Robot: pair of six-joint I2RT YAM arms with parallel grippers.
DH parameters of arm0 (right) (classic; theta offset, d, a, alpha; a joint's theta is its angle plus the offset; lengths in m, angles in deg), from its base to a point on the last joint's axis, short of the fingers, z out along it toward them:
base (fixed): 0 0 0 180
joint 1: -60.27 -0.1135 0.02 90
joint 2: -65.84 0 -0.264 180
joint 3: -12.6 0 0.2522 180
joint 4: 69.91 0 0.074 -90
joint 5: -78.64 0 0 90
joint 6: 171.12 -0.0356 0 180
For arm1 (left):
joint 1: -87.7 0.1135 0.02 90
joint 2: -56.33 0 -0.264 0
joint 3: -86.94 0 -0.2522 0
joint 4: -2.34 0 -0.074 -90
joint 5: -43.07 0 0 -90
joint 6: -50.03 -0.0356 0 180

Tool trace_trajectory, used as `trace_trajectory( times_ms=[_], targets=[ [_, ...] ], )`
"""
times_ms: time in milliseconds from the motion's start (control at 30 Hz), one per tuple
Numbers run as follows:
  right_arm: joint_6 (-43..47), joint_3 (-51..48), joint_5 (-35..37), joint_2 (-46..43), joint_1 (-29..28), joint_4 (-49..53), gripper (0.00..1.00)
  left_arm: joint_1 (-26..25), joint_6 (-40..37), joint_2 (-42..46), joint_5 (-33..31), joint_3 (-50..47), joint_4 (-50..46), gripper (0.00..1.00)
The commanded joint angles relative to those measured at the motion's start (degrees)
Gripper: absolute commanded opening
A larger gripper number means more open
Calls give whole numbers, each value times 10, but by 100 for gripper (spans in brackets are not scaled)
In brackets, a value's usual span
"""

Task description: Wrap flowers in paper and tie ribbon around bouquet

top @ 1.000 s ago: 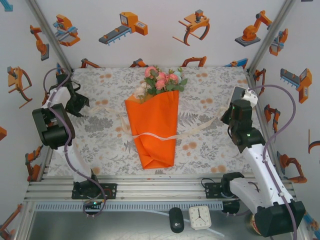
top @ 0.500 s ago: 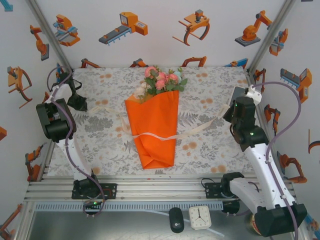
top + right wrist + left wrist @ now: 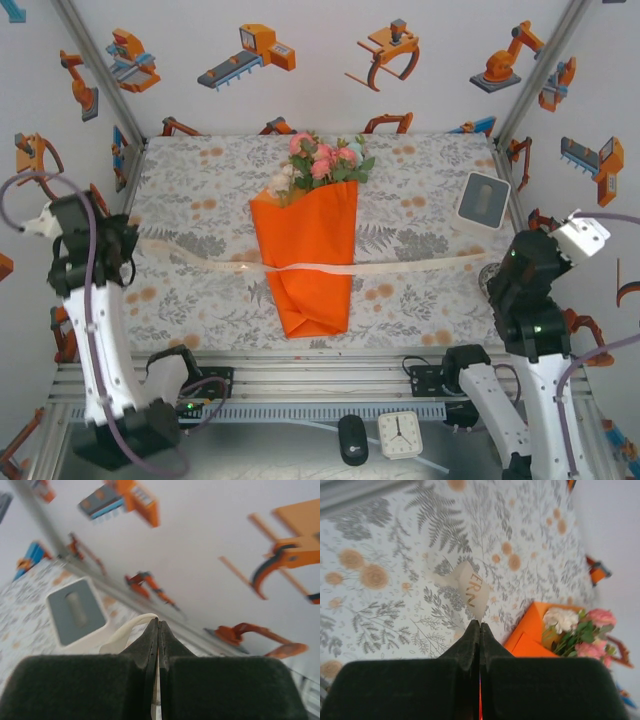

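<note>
My left gripper lowers the raised ribbon end backward and releases it on the bare tablecloth (image 3: pixel 177 303) beside the cone's narrow end next. That spot lies below and back.
The bouquet lies in the middle of the table, its flowers (image 3: pixel 322 160) topping the orange paper (image 3: pixel 305 260) cone. The cream ribbon (image 3: pixel 400 266) runs nearly straight across the cone's middle, from one side of the table to the other. My left gripper (image 3: pixel 130 243) at the left edge is shut on the ribbon's left end; that end (image 3: pixel 470 587) pokes out past the closed gripper (image 3: pixel 480 623), with the paper (image 3: pixel 527 637) and flowers (image 3: pixel 575 630) beyond. My right gripper (image 3: pixel 497 268) is shut on the right end, and a loop of ribbon (image 3: pixel 127 627) curls out beside the closed gripper (image 3: pixel 158 620).
A white-and-grey box (image 3: pixel 483 200) sits at the back right of the floral tablecloth (image 3: pixel 200 290), also seen as the box (image 3: pixel 77 611) ahead of the right gripper. A clock (image 3: pixel 402 435) and a black mouse (image 3: pixel 352 440) lie below the table's front rail.
The left gripper closed on the ribbon's left end. Both arms swung outward and toward the front, drawing the slack ribbon into a nearly straight line across the cone.
</note>
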Motion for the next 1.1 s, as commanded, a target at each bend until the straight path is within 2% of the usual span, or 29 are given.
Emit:
trace_trajectory(
  times_ms=[0, 67, 167, 233, 367, 467, 533, 567, 600, 667, 733, 867, 933, 1000, 1067],
  targets=[
    [91, -18, 115, -1, 21, -76, 0, 7, 36, -5, -38, -34, -100, 0],
    [127, -30, 117, 7, 56, -118, 0, 8, 48, -2, -46, -43, -106, 0],
    [148, -39, 74, 41, 158, -164, 0, 13, 62, -7, -52, -60, -98, 2],
    [102, -19, 33, 82, 228, -133, 0, 15, 70, -17, -46, -74, -87, 4],
    [-4, 20, -37, 176, 302, -76, 0, 16, 90, -47, 16, -125, -26, 8],
    [-72, 57, -183, 249, 342, -19, 1, 17, 77, -91, 50, -145, 24, 9],
    [-70, 72, -329, 270, 343, -18, 32, 16, 66, -128, 62, -145, 44, 13],
    [-67, 70, -412, 274, 343, -29, 51, 16, 64, -148, 73, -148, 61, 17],
    [-87, 75, -475, 276, 343, -23, 63, 15, 54, -168, 99, -154, 98, 21],
    [-112, 85, -543, 277, 343, -12, 65, 8, 42, -209, 129, -144, 140, 25],
    [-133, 91, -606, 273, 342, -10, 66, -7, 21, -252, 117, -109, 145, 32],
    [-180, 124, -713, 275, 339, 38, 65, -1, 0, -306, 93, -40, 140, 58],
    [-191, 126, -789, 276, 321, 42, 65, 1, -31, -311, 105, -11, 141, 60],
    [-197, 122, -838, 277, 264, 42, 65, -20, -64, -304, 160, 14, 154, 60],
    [-174, 112, -847, 281, 172, 31, 69, -77, -97, -303, 228, 39, 158, 62]
  ],
)
